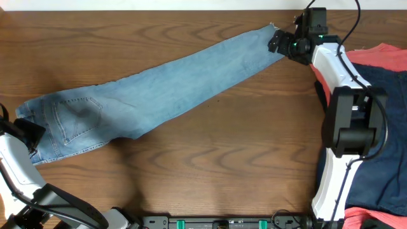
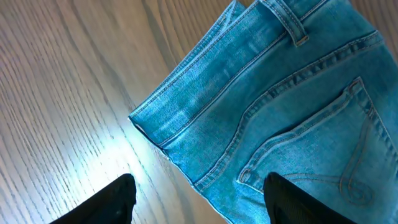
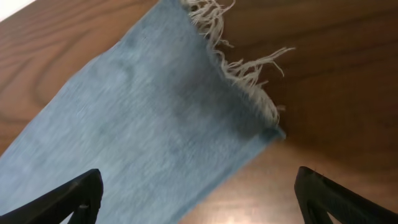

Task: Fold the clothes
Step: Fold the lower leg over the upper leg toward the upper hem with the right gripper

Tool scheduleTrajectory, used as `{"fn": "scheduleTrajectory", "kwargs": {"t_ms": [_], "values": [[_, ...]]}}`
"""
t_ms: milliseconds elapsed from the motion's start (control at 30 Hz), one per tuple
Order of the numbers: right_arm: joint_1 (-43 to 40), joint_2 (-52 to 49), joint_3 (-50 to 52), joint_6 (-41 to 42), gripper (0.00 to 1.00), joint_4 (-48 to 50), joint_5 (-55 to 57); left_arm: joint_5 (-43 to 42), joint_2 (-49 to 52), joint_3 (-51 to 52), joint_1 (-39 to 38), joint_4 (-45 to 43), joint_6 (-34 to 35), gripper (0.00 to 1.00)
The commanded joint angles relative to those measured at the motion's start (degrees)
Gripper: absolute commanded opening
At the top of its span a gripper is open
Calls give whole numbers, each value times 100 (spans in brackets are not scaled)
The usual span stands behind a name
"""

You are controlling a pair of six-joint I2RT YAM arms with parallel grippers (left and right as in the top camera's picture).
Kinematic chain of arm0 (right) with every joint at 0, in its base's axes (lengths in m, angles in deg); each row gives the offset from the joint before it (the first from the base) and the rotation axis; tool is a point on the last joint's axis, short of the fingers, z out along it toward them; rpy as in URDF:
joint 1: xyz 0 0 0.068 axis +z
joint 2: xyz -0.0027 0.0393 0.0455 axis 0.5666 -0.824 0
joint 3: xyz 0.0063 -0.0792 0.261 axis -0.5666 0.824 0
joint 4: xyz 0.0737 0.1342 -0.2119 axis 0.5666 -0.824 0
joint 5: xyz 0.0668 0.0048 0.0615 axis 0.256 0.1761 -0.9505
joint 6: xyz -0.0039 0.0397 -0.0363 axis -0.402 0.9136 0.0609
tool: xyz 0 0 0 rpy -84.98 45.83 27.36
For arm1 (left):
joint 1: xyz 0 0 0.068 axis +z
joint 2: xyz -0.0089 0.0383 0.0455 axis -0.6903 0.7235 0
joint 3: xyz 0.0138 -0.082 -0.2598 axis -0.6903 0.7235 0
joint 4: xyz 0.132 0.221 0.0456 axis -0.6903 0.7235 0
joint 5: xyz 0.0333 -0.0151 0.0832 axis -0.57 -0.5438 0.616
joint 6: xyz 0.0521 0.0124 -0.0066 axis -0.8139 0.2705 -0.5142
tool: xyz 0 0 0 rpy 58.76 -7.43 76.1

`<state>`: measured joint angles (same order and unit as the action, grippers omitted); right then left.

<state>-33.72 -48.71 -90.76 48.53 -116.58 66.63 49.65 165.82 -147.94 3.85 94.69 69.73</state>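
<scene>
I should next lower my right gripper onto the near edge of the leg (image 1: 278, 59) (image 3: 239, 163), right beside the corner of the frayed hem.
The light-blue jeans (image 1: 159, 86) lie stretched diagonally across the wooden table, waist at the left, frayed whitish hem at the upper right. My left gripper (image 1: 30, 137) is open at the waist end; in the left wrist view its fingers (image 2: 199, 202) straddle the side edge of the jeans (image 2: 273, 112), near a stitched back pocket. My right gripper (image 1: 278, 42) is open at the hem end; in the right wrist view its fingers (image 3: 199, 199) are spread wide over the leg of the jeans (image 3: 143, 130) and its frayed hem (image 3: 239, 68).
A pile of dark navy garment (image 1: 381, 133) and red-orange garment (image 1: 389, 57) sits at the right edge behind my right arm. Bare wooden table (image 1: 222, 159) lies in front of the jeans.
</scene>
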Motion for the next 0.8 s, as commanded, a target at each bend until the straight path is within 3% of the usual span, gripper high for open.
{"fn": "scheduleTrajectory", "kwargs": {"t_ms": [0, 267, 333, 400, 433, 500, 533, 767], "values": [[-15, -492, -37, 155, 97, 122, 96, 52, 216, 249, -22, -74, -52, 67], [15, -1058, -37, 179, 99, 575, -645, 22, 514, 267, -22, -79, -52, 67], [44, -1128, -37, 199, 95, 667, -708, 13, 496, 267, -22, -74, -52, 67], [66, -1139, -37, 195, 75, 715, -772, 7, 479, 262, -22, -39, -52, 67], [70, -1139, -37, 192, 50, 739, -793, 7, 472, 262, -22, -20, -52, 67], [68, -1104, -39, 192, 12, 717, -793, 7, 446, 260, -22, 33, -52, 67], [48, -1071, -39, 195, 1, 664, -793, 7, 426, 260, -22, 52, -52, 67], [-275, -155, -39, -7, 1, -798, -369, 7, 48, 190, -22, 70, -52, 67]]}}
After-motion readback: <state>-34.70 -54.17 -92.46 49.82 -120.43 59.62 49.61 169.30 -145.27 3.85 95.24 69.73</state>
